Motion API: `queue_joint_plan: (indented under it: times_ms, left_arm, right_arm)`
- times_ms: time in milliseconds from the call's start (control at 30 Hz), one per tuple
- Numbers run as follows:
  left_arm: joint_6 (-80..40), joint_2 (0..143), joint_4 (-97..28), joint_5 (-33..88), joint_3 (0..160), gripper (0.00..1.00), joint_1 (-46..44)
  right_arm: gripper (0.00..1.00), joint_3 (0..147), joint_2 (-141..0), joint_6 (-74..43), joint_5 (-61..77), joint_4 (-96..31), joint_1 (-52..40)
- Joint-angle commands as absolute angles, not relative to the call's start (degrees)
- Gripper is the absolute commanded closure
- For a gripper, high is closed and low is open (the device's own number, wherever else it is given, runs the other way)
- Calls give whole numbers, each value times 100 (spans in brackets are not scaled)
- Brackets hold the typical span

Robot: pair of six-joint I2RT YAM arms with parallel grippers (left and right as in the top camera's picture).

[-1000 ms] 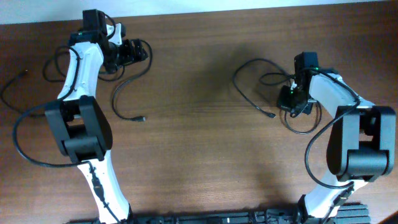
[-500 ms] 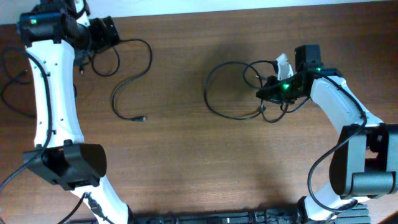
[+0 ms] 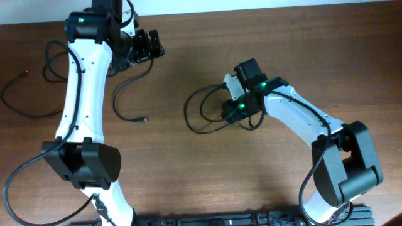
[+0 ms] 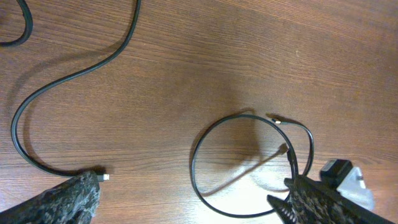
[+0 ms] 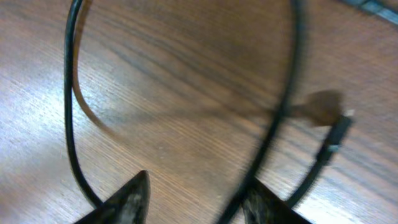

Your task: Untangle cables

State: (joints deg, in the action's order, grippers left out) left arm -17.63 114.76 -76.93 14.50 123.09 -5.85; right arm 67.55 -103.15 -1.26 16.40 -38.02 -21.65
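Note:
The loop is to the right in the overhead view, so I will move my left gripper toward it next. Then I will lower the gripper to the side of the loop by the plug.
A black cable [image 3: 186,116] lies in a loose loop at the table's middle, its right part under my right gripper [image 3: 233,112]. In the right wrist view the jaws [image 5: 196,205] are apart. The blurred cable [image 5: 68,93] runs against the right finger, and its plug [image 5: 336,134] is beside it. A second cable [image 3: 117,100] curves down from under my left gripper [image 3: 149,45] to a plug. The left jaws [image 4: 186,208] are wide open and empty, high above the loop [image 4: 194,168] and the second cable [image 4: 81,71]. A third cable [image 3: 5,100] lies at the far left.
The table is bare dark wood [image 3: 207,176]. Thicker black wires [image 3: 47,63] hang off the left arm near the far left edge. A pale wall strip runs along the table's back edge [image 3: 282,5].
My right gripper has moved left toward the table's middle, and the cable loop has shifted left with it. My left arm has risen higher above the table.

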Motion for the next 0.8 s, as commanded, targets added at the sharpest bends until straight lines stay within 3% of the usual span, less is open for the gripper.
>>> queue_joint_plan:
  times_ms: [0,33,67,300,433,600,767]
  left_arm:
    - [-1800,11528,-7660,1347,12265,1,-591]
    - [-1802,11539,-7660,1350,12265,1,-591]
    - [-1802,11552,-7662,1350,12265,1,-598]
    - [-1612,11778,-7701,1372,12184,1,-1234]
    - [-1227,11917,-7518,1372,11837,1,-1887]
    - [-1229,12313,-7306,1372,11360,1,-2738]
    - [-1229,12665,-7109,1369,11295,1,-3470]
  right_arm:
    - [30,6772,-10315,-316,1404,-3802,-2088]
    - [21,6823,-10272,-462,1378,-3813,-2014]
    - [18,6917,-10173,-687,1361,-3833,-1861]
    - [13,7419,-9491,-2176,1004,-4724,-360]
    - [0,7417,-9432,-2174,1002,-5251,661]
    - [1,7417,-9432,-2174,1002,-5666,1656]
    - [1,7404,-9437,-2171,980,-5664,1809]
